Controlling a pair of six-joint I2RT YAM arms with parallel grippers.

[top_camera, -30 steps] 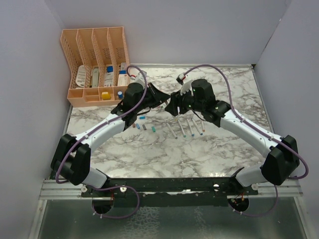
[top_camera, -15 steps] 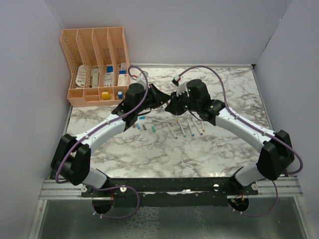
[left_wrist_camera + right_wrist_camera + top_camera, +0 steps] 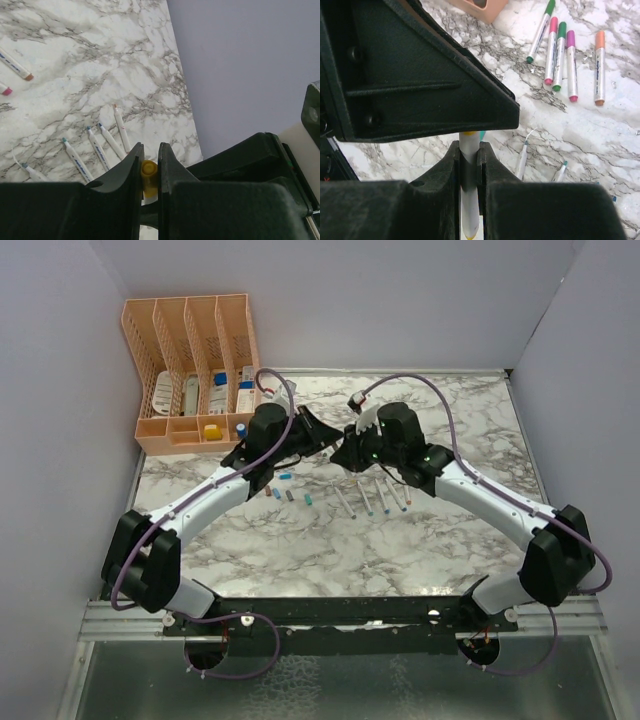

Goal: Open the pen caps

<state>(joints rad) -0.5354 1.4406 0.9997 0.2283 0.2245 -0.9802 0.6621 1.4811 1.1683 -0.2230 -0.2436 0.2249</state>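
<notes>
The loose caps lie below and back, so my left gripper needs to pull back and down next and release the cap on the tabletop by those caps.
Both grippers meet above the middle of the table on one pen. My left gripper (image 3: 149, 150) is shut on its yellow cap (image 3: 149, 176), and also shows in the top view (image 3: 322, 436). My right gripper (image 3: 469, 147) is shut on the white barrel (image 3: 469, 167), and shows in the top view (image 3: 352, 452). The cap still sits on the barrel's end. Several uncapped pens (image 3: 370, 497) lie in a row below the grippers. Loose caps (image 3: 291, 495) lie to their left. Several capped pens (image 3: 559, 55) lie side by side in the right wrist view.
A peach organiser (image 3: 195, 370) with yellow and blue blocks stands at the back left corner. Purple cables loop over both arms. Grey walls close in the table on the left, back and right.
The right arm has shifted slightly left toward the left gripper. Both grippers stay shut on the same pen.
</notes>
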